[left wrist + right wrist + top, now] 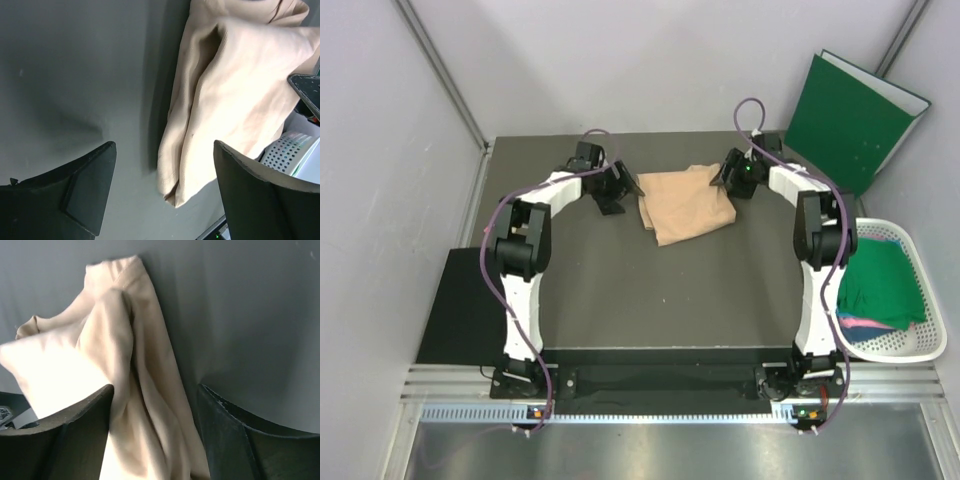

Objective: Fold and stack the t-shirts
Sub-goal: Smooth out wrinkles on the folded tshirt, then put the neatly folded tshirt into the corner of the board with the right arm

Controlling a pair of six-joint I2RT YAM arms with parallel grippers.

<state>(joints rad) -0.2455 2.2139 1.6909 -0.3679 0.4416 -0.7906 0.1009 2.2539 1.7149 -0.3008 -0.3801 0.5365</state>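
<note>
The shirt's folds lie between my right gripper's open fingers, so I will move it back along them to the shirt's side edge by the near corner (728, 207) (172, 457) and close it.
A pale peach-beige t-shirt (685, 206) lies bunched in loose folds at the far middle of the dark table. My left gripper (618, 193) is open just left of it. In the left wrist view (165, 146) the shirt's (235, 95) lower corner hangs between the spread fingers without touching them. My right gripper (722, 177) is open at the shirt's right edge. In the right wrist view (155, 388) folds of the shirt (125, 360) lie between its wide-apart jaws. More t-shirts, dark green (875, 280) over pink and blue, sit in a basket.
A white perforated basket (920, 262) stands off the table's right edge; it also shows in the left wrist view (286, 150). A stiff green folder (855, 118) leans against the back right wall. Grey walls close in the left and back sides.
</note>
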